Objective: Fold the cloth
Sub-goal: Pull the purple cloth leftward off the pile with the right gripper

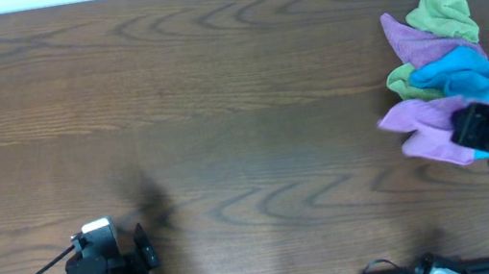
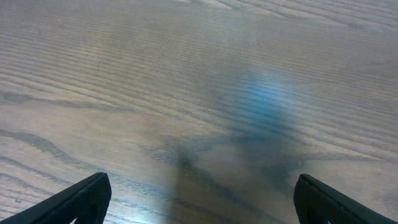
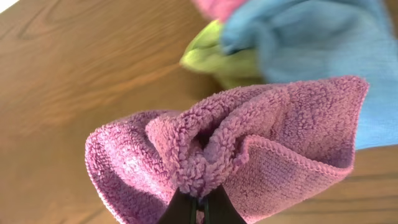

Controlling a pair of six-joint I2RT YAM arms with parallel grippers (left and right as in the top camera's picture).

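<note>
The robot's right gripper will next move the lilac cloth away from the pile, to the left in the overhead view, and let go of it on the table's middle [image 1: 257,166], which is empty.
The lilac cloth [image 1: 423,130] hangs above the right of the table, at the near end of a pile of cloths. My right gripper [image 1: 472,128] is shut on a fold of it; in the right wrist view the cloth [image 3: 249,155] puckers up out of the closed fingertips [image 3: 200,205]. My left gripper [image 1: 145,252] is at the near left, far from the cloth. Its fingers [image 2: 199,202] are wide apart over bare wood, with nothing between them.
The pile holds a bright blue cloth [image 1: 453,72], an olive-green cloth [image 1: 444,12] at the far end, another green one [image 1: 400,83] and a second purple cloth [image 1: 420,45]. Blue [image 3: 323,43] and green [image 3: 214,56] cloths lie just behind the held fold.
</note>
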